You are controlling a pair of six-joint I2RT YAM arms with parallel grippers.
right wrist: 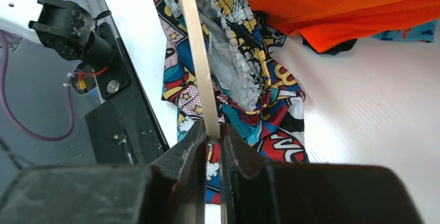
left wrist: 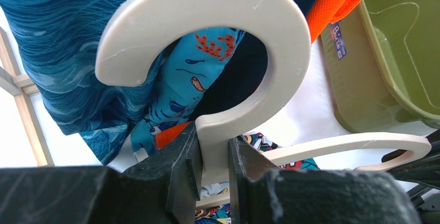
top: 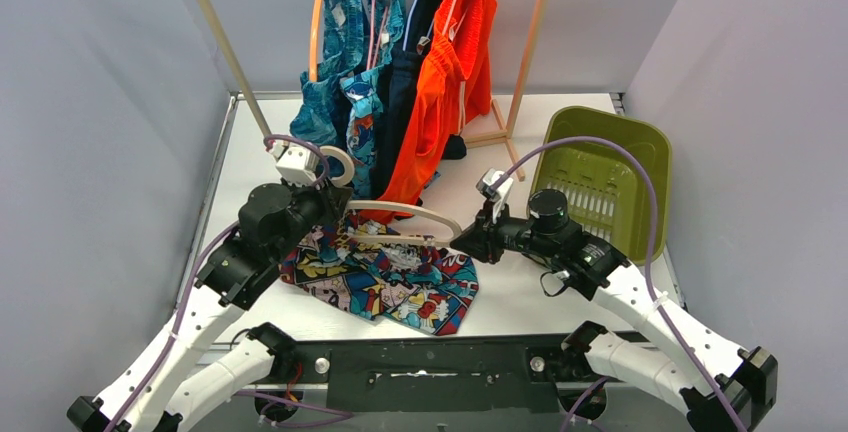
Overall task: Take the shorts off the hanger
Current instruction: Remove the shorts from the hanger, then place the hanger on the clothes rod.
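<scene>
My right gripper holds the hanger and will next lift it outward to the free gap (top: 510, 27) beside the orange-red shorts and let it go there. That gap is outward and above.
A cream hanger (top: 410, 209) hovers low over the white table, above the multicolour comic-print shorts (top: 400, 287). My left gripper (top: 325, 197) is shut on the hanger's neck just under the hook (left wrist: 280, 42); in the left wrist view the gripper (left wrist: 214, 151) clamps that neck from both sides. My right gripper (top: 462, 240) is shut on the far end of the hanger. In the right wrist view the thin bar (right wrist: 194, 53) runs from the gripper (right wrist: 214, 136) across the shorts' (right wrist: 259, 94) gathered waistband. Whether the bar passes through the shorts I cannot tell.
A wooden rack (top: 530, 42) at the back holds teal wave-print (top: 335, 62), turquoise cartoon-print (top: 365, 112), navy (top: 405, 82) and orange-red (top: 450, 82) shorts on hangers. A green basket (top: 600, 177) stands tilted at the right. A black base plate (top: 430, 372) lines the near edge.
</scene>
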